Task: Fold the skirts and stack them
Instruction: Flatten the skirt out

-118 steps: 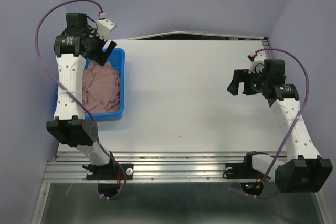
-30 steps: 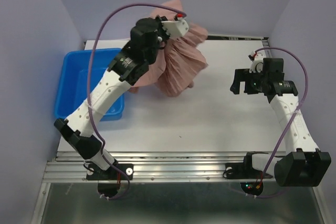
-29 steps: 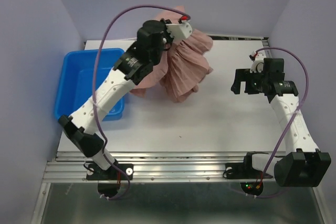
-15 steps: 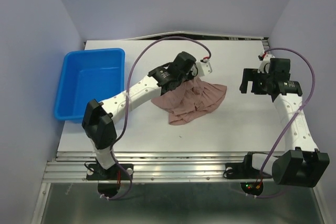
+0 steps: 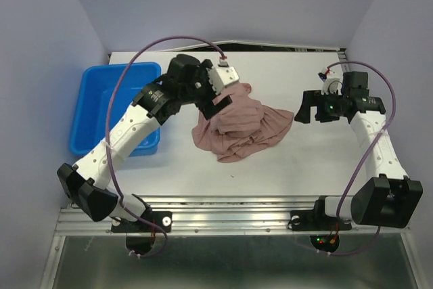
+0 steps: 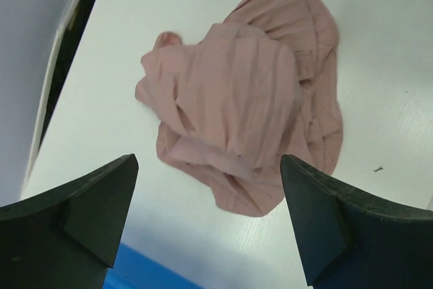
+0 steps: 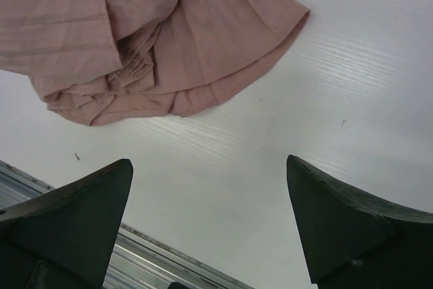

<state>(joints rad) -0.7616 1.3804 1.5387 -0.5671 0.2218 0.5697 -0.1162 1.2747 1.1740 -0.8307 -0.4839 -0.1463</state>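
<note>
I will next move my right gripper to the left in the top view, turn it and lower it onto the skirt's raised middle fold (image 5: 232, 128), because the skirt is crumpled.
A plain dusty pink skirt (image 5: 242, 125) lies crumpled in a heap on the white table (image 5: 203, 174), to the right of the blue bin (image 5: 118, 109). It also shows in the left wrist view (image 6: 243, 99) and the right wrist view (image 7: 155, 38). My left gripper (image 5: 220, 98) is open and empty, raised just above the skirt's upper left edge. My right gripper (image 5: 308, 107) is open and empty, just right of the skirt's right hem.
The blue bin stands at the table's left side and looks empty; its corner shows in the left wrist view (image 6: 142, 275). A metal rail (image 5: 223, 211) runs along the near table edge. Lilac walls enclose the back and sides.
My left gripper carried the skirt out of the bin to the table's middle, let it go, and rose off it. My right gripper shifted slightly left toward the skirt.
</note>
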